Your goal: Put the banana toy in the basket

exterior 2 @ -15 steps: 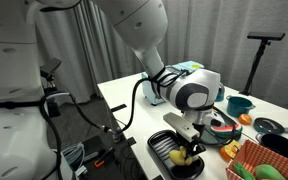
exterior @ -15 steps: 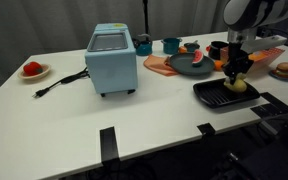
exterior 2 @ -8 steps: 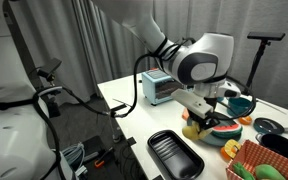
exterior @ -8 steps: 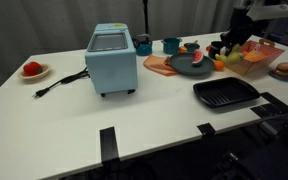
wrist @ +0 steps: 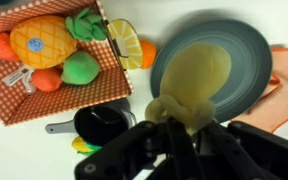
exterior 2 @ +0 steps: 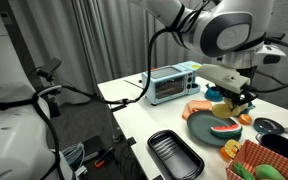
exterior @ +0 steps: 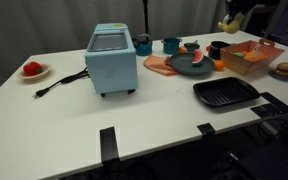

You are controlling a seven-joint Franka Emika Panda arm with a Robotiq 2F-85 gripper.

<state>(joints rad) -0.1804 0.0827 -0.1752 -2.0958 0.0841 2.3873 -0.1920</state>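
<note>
The open basket lies to the left of my gripper in the wrist view, so next my gripper will carry the chicken toy (exterior: 227, 25) that way and down to release it.
My gripper (wrist: 180, 118) is shut on the chicken toy (wrist: 191, 78), a pale-yellow plump bird that fills the middle of the wrist view. In an exterior view the gripper (exterior: 234, 17) holds the chicken toy (exterior: 227, 25) high above the table, just behind the orange-red basket (exterior: 250, 57). In the wrist view the basket (wrist: 14, 100) lies at the upper left and holds a pineapple toy and several other toy fruits. The gripper (exterior 2: 240, 97) also shows raised over the plate, with the basket (exterior 2: 274, 158) at the lower right.
A flat black tray (exterior: 224, 94) lies empty near the front edge. A plate with a watermelon slice (exterior: 191, 63), a black pot (wrist: 99, 123), a burger toy (exterior: 283, 70) and a blue toaster oven (exterior: 111, 58) stand on the white table.
The gripper has lifted the chicken toy off the black tray and carried it up and back, to a spot high beside the basket.
</note>
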